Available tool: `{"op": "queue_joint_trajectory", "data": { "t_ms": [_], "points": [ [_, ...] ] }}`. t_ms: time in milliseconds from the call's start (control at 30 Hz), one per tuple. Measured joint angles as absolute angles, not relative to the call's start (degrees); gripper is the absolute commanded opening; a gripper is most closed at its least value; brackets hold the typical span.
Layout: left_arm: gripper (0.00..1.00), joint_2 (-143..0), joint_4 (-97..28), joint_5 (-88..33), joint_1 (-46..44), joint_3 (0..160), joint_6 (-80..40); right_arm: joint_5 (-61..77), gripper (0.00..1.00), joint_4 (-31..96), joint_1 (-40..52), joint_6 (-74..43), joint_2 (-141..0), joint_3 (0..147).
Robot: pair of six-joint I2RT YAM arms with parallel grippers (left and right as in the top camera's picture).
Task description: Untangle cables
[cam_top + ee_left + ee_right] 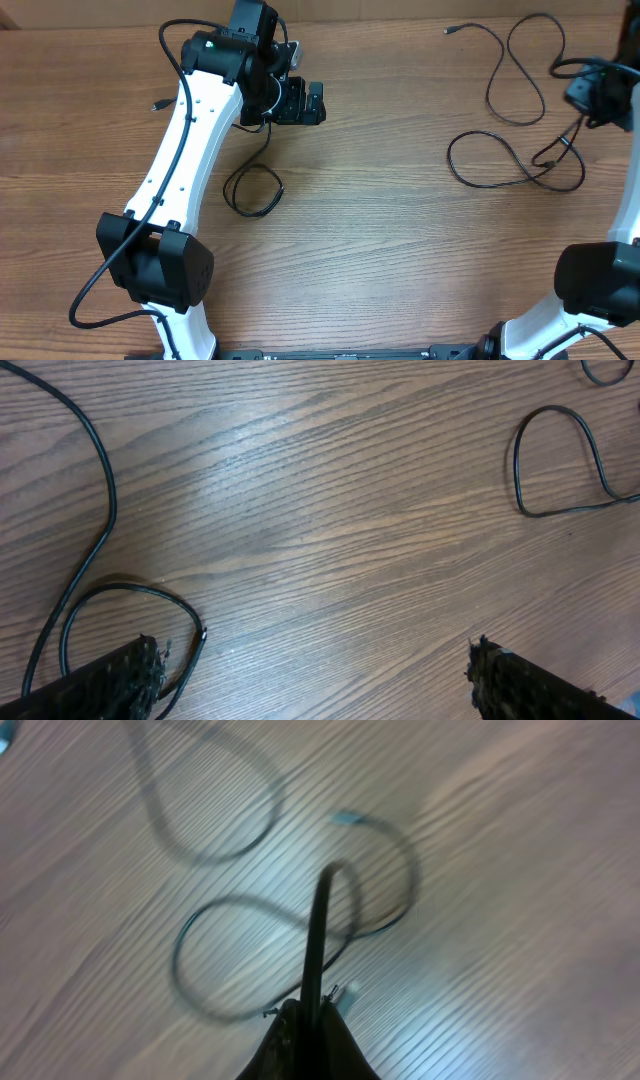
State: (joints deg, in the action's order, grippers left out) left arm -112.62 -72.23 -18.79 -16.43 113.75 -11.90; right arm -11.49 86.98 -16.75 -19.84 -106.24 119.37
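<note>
The robot's right gripper should move a little down and to the right next and let go of the piece of cable while still well above the tabletop, so that the raised piece drops back onto the table.
Three black cables lie on the wooden table, one at the left and two at the right. The left cable makes a small loop beside my left arm, and a plug end shows on the arm's far side. My left gripper hovers above it, open, with nothing between its fingers. In the left wrist view the gripper shows wide-set jaws, and the cable curls past the left finger. One right cable sprawls in several loops. My right gripper is shut on a strand of it. That strand rises straight from the closed gripper.
The other right cable's free plug lies near the table's far edge. A loop of a right cable shows far off in the left wrist view. Thicker black wires run along both white arms.
</note>
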Motion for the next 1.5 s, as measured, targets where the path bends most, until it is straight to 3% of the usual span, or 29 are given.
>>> {"op": "queue_joint_trajectory", "data": {
  "t_ms": [367, 533, 800, 933, 1200, 1333, 1500],
  "points": [
    [1.00, -112.62, -72.20, -18.79, -16.43, 113.73, -11.90, -17.98, 0.04, 78.32, -20.27, -23.27, -106.85, 115.13],
    [1.00, -112.62, -72.23, -18.79, -16.43, 113.75, -11.90, -21.80, 0.16, 71.90, -20.27, -23.83, -107.46, 107.66],
    [1.00, -112.62, -72.23, -18.79, -16.43, 113.73, -11.90, -24.29, 0.18, 62.41, -20.27, -23.75, -107.66, 95.68],
    [0.99, -112.62, -72.23, -18.79, -16.43, 113.73, -11.90, -24.45, 0.26, 59.64, -20.29, -23.75, -107.66, 91.57],
    [1.00, -112.62, -72.23, -18.79, -16.43, 113.75, -11.90, -19.38, 0.31, 57.43, -20.43, -23.99, -107.66, 89.34],
    [1.00, -112.62, -72.23, -18.79, -16.43, 113.75, -11.90, -11.38, 0.42, 55.99, -20.56, -23.99, -107.66, 89.34],
    [1.00, -112.62, -72.23, -18.79, -16.43, 113.73, -11.90, 0.38, 0.65, 53.10, -20.08, -21.28, -107.90, 89.32]
  ]
}}
